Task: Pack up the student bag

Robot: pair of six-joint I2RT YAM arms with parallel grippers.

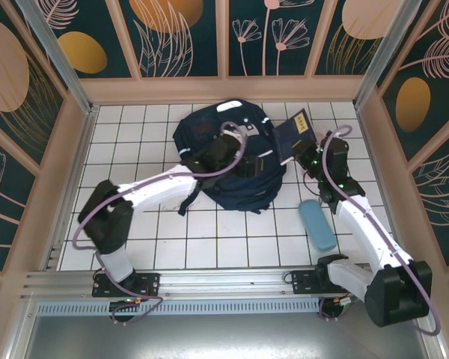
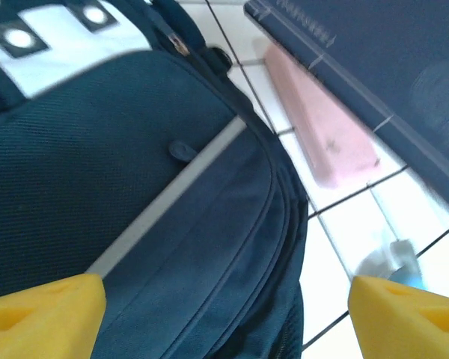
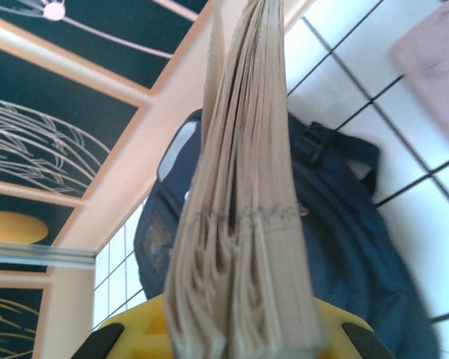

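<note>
The top panel of the bag lies flat beside the raised book, so the robot's left gripper needs to move next toward the book and down onto the piped side fold [image 1: 277,163] [image 2: 272,187].
The student bag [image 1: 224,161], a big navy backpack with white stripes, lies on the tiled table at centre back. My left gripper [image 1: 248,163] hovers just over its right side. In the left wrist view this gripper [image 2: 224,318] is open, its yellow fingertips [image 2: 41,314] spread wide above the bag's fabric [image 2: 135,187] with nothing between them. My right gripper [image 1: 305,155] is shut on a navy book [image 1: 295,136] with a yellow label, held up beside the bag's right edge. The right wrist view shows the book's page edges [image 3: 243,224] clamped in the gripper [image 3: 239,336], with the bag [image 3: 352,254] behind.
A light blue pencil case [image 1: 316,224] lies on the tiles near the right arm. A separate pink object lies on the tiles in the wrist views. Wooden walls enclose the table on three sides.
</note>
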